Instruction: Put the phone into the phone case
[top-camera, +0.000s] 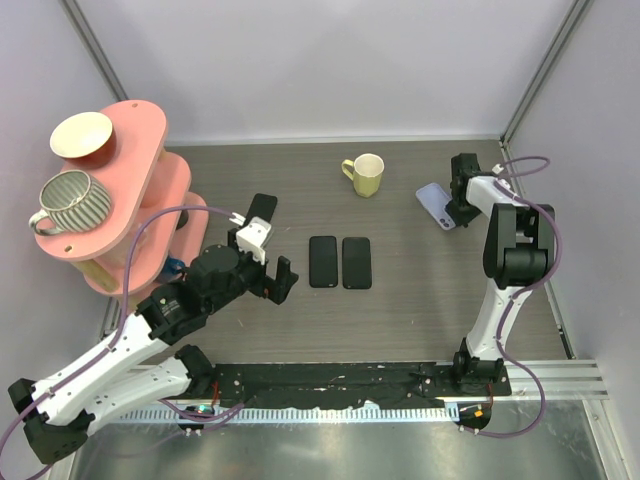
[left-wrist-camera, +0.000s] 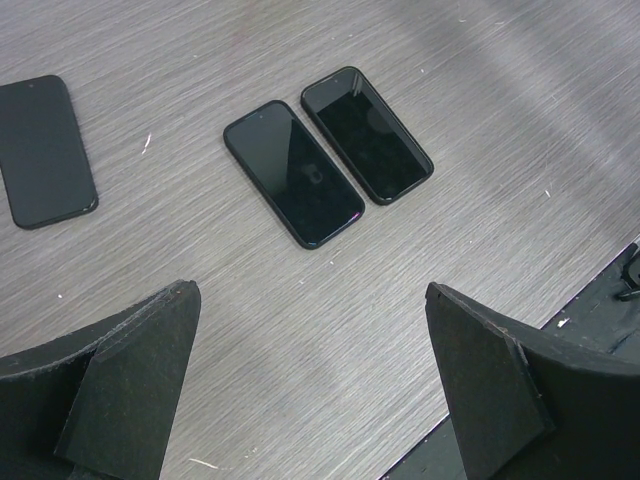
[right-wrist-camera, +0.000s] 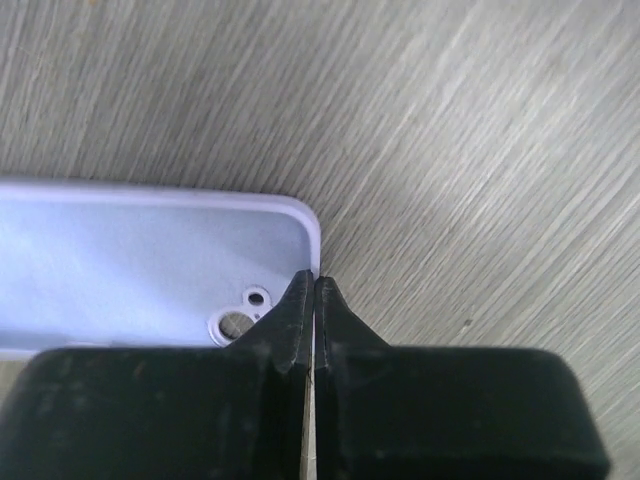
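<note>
My right gripper swings the case (top-camera: 436, 205) back to bare tabletop by the phones' near ends next and releases it, since that spot lies to the gripper's left in the top view.
A lavender phone case (top-camera: 436, 205) lies at the right rear of the table, inner side up, with its camera cutout showing in the right wrist view (right-wrist-camera: 130, 265). My right gripper (top-camera: 453, 203) (right-wrist-camera: 313, 285) is shut on the case's end wall, low at the table. Two black phones (top-camera: 322, 261) (top-camera: 356, 262) lie side by side at the table's middle, screens up, and both show in the left wrist view (left-wrist-camera: 293, 172) (left-wrist-camera: 366, 135). My left gripper (top-camera: 278, 283) (left-wrist-camera: 310, 390) is open and empty, hovering left of them.
A third black phone (top-camera: 262, 210) (left-wrist-camera: 45, 150) lies behind the left gripper. A yellow mug (top-camera: 366, 174) stands at the rear middle. A pink three-tier stand (top-camera: 130, 190) with a bowl and a striped mug fills the left side.
</note>
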